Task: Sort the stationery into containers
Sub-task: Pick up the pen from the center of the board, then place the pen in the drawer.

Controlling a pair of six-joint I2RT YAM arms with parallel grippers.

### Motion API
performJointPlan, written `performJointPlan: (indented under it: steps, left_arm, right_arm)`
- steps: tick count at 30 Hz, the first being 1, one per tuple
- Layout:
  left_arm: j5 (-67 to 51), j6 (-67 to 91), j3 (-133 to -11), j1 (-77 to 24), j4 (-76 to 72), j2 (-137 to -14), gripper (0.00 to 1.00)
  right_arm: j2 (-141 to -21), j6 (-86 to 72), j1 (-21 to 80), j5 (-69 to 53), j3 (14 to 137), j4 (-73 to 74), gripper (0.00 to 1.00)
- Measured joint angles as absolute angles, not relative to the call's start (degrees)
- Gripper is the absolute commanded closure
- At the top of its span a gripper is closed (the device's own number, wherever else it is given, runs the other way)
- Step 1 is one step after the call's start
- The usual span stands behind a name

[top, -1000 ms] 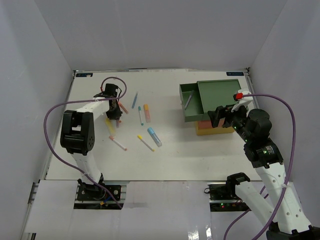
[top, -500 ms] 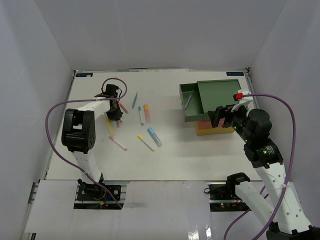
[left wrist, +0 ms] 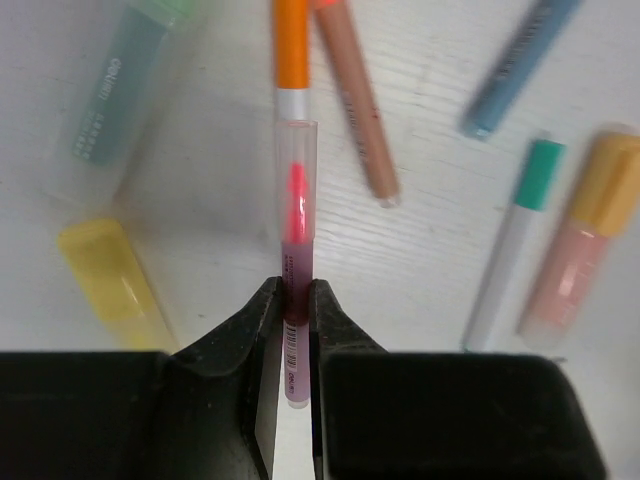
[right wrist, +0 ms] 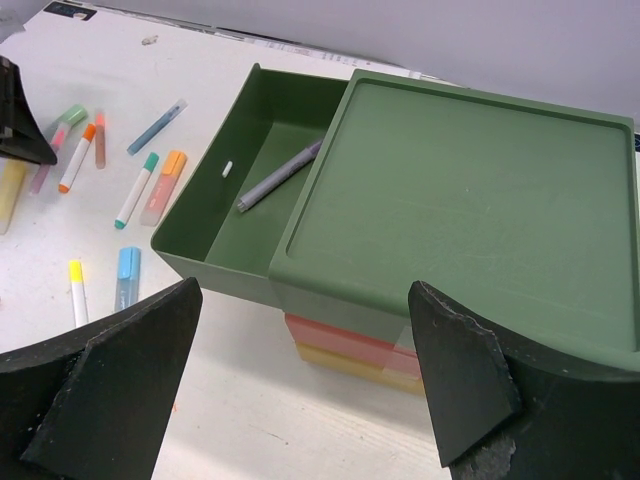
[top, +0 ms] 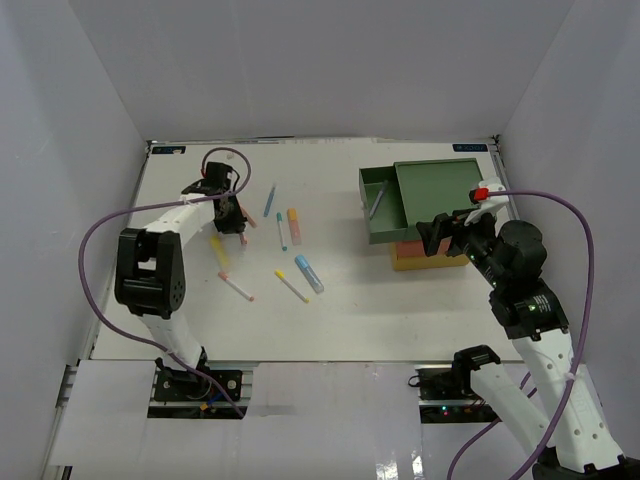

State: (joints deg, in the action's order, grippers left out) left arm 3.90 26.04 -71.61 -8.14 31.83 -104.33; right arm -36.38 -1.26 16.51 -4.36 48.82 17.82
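My left gripper will rise and swing right in the top view, over the open green drawer (top: 378, 205), to release the pink pen.
My left gripper (top: 233, 222) (left wrist: 296, 300) is shut on a pink pen with a clear cap (left wrist: 296, 215), over the pens at the back left. Under it lie an orange-capped pen (left wrist: 291, 50), an orange stick (left wrist: 358, 100), a green highlighter (left wrist: 120, 90) and a yellow marker (left wrist: 115, 280). The stacked drawers stand at the right; the green top drawer (top: 378, 205) (right wrist: 230, 220) is pulled open with a purple-grey pen (right wrist: 280, 175) in it. The red-orange drawer (right wrist: 340, 340) and the yellow drawer (right wrist: 350, 368) are shut. My right gripper (top: 445, 235) (right wrist: 305, 300) is open and empty, just in front of the box.
Loose on the table are a blue pen (top: 270, 201), a teal-capped pen (top: 282, 231), a peach marker (top: 294, 225), a blue marker (top: 308, 273), a yellow-tipped pen (top: 291, 285) and a pink-tipped pen (top: 236, 288). White walls enclose the table on three sides.
The left arm's elbow has swung to the left while its gripper stays over the back-left pens. The right arm has barely moved.
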Motion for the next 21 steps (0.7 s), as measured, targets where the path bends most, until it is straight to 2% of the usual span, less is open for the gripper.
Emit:
performJointPlan:
  steps: [6, 9, 17, 21]
  left_arm:
    - [-5.10, 28.53, -72.47, -8.95, 32.47, -94.87, 0.93]
    - [-9.67, 31.14, -76.82, -11.81, 32.93, -92.25, 0.93]
    - [-18.59, 40.77, -96.18, -27.88, 29.17, -94.32, 0.91]
    - [-19.99, 45.87, -101.21, -32.73, 25.08, -98.04, 0.90]
  right_arm:
    - [-36.29, -1.26, 16.51, -4.69, 48.82, 17.82, 0.10]
    - [-36.14, -1.28, 16.51, -4.71, 48.84, 17.82, 0.10]
    - [-35.18, -1.30, 16.51, -4.73, 48.82, 17.82, 0.10]
    - [-34.52, -1.32, 16.51, -4.71, 48.82, 17.82, 0.10]
